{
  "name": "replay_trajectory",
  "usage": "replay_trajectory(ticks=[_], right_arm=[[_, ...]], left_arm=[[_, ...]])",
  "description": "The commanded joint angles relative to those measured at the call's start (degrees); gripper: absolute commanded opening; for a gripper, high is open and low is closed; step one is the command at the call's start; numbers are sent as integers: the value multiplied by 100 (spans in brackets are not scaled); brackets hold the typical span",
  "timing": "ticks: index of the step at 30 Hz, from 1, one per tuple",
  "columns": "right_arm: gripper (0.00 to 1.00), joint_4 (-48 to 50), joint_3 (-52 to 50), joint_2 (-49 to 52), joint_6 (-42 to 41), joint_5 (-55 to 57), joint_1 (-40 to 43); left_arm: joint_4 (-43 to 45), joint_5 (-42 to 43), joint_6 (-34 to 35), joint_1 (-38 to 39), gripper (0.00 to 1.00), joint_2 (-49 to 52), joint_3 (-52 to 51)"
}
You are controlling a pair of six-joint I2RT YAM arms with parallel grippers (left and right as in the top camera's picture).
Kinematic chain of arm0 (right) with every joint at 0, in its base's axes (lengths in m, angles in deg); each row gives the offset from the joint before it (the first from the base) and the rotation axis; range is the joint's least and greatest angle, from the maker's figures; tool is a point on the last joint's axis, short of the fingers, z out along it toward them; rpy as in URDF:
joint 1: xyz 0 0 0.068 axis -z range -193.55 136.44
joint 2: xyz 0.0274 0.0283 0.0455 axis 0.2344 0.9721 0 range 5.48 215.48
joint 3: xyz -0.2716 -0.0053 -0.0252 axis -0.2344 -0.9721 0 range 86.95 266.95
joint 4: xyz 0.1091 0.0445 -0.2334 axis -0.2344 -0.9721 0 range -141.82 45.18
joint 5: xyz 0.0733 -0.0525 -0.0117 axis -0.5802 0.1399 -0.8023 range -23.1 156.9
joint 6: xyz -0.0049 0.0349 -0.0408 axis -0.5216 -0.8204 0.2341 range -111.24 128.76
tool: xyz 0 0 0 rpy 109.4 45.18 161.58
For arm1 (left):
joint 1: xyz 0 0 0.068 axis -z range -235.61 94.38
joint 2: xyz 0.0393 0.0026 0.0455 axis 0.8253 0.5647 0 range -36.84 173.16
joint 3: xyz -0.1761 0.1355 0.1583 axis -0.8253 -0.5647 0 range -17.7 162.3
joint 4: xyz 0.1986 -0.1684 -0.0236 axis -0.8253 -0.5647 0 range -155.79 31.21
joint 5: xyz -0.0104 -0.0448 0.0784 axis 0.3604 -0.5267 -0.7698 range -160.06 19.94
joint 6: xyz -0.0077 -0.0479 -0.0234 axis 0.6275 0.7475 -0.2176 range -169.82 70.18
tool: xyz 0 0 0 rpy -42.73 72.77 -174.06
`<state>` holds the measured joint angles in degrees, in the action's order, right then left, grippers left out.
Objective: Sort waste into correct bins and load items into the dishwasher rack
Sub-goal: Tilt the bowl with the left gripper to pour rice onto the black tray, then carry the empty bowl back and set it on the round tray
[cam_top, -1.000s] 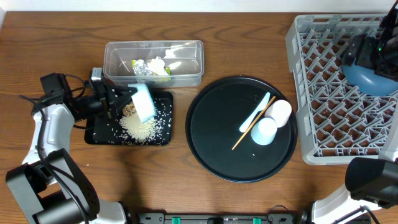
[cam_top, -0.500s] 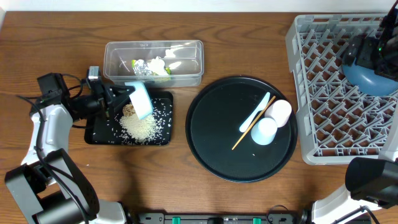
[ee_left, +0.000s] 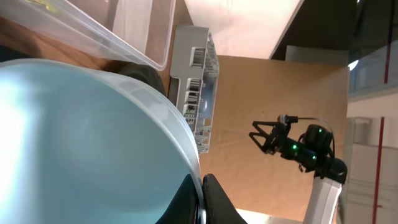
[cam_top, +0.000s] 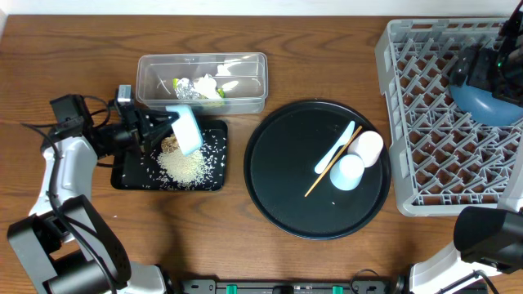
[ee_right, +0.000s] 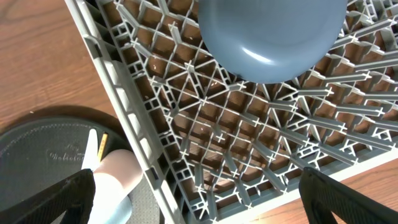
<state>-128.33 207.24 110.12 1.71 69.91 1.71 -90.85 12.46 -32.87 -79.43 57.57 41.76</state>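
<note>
The rice (cam_top: 183, 167) lies in the shallow tray. Next, my left gripper swings over the round tray, levels the bowl and lowers it onto the round tray's open surface.
My left gripper (cam_top: 160, 127) is shut on the rim of the white-lined pale blue bowl (cam_top: 187, 131), which it holds tilted over the shallow black tray (cam_top: 131, 173). Loose white rice (cam_top: 183, 167) and a small brown lump (cam_top: 169, 145) lie in that tray. In the left wrist view the bowl (ee_left: 93, 137) fills the lower left of the frame, its rim pinched between my fingertips (ee_left: 214, 202). The clear tub (cam_top: 245, 82) holds a yellow-green wrapper (cam_top: 214, 92) and a foil wad (cam_top: 185, 89). My right gripper (ee_right: 196, 190) hangs open over the grey rack (ee_right: 249, 124), above the blue plate (ee_right: 270, 31) lying in it.
The large round black tray (cam_top: 286, 188) carries two pale cups (cam_top: 367, 147) (cam_top: 350, 172), a light blue spoon (cam_top: 338, 148) and a thin wooden stick (cam_top: 327, 168). The rack (cam_top: 441, 122) takes up the right side, close against the round tray's edge.
The bowl in my left gripper has shifted slightly up and left over the black tray. The right arm has not moved.
</note>
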Motion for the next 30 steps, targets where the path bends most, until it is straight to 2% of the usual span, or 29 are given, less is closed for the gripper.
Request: replay_trajectory(ticks=[1, 6, 13, 19, 30], right_arm=[[99, -7, -4, 26, -63, -4, 31], [99, -7, -4, 26, -63, -4, 31], [99, -7, -4, 26, -63, -4, 31], [99, -7, -4, 26, -63, -4, 31], [99, -7, -4, 26, -63, -4, 31]], left_arm=[[26, 31, -334, 129, 7, -55, 2], [24, -420, -444, 474, 6, -490, 2], [0, -2068, -417, 1357, 6, -1639, 2], [-22, -3659, -361, 2520, 6, -2350, 2], [66, -6330, -387, 4951, 6, -1969, 0]])
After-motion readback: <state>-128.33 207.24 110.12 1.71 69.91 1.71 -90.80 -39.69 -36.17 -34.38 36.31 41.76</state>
